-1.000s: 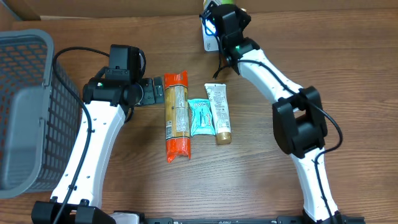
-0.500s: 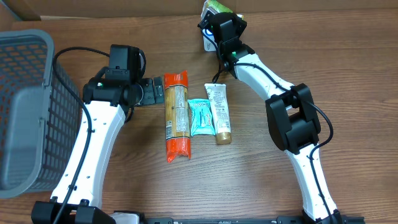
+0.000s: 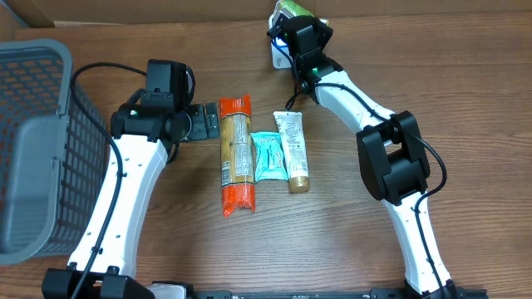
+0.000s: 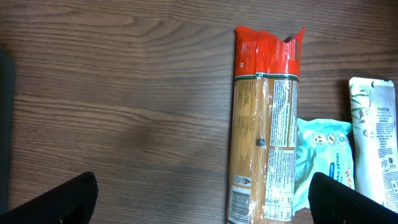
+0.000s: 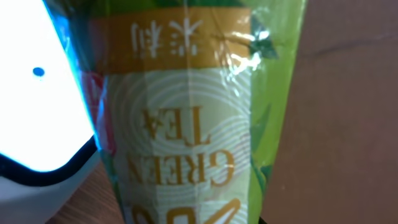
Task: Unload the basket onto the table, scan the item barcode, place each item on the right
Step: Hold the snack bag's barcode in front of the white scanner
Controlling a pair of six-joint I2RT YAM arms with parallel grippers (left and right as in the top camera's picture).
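My right gripper moves off the scanner (image 3: 278, 55), back and down, to release the packet next, as bare wood lies below, to its right in the overhead view.
A green tea packet (image 5: 186, 124) fills the right wrist view, and my right gripper (image 3: 288, 20) is shut on it at the table's far edge. The packet (image 3: 293, 8) is held right beside the white scanner (image 3: 278, 55), whose bright face (image 5: 31, 93) glows at the left of the right wrist view. No barcode shows on the packet's visible side. My left gripper (image 3: 204, 123) hangs open and empty (image 4: 204, 202) over bare wood, just left of the pasta packet.
On the table's middle lie a long pasta packet (image 3: 236, 154) with red ends (image 4: 267, 124), a teal wipes pack (image 3: 268, 156) and a white tube (image 3: 293, 149). A grey mesh basket (image 3: 33, 141) stands at the left edge.
The right arm has shifted slightly left at the far edge with the packet, then held still. The left arm has not moved.
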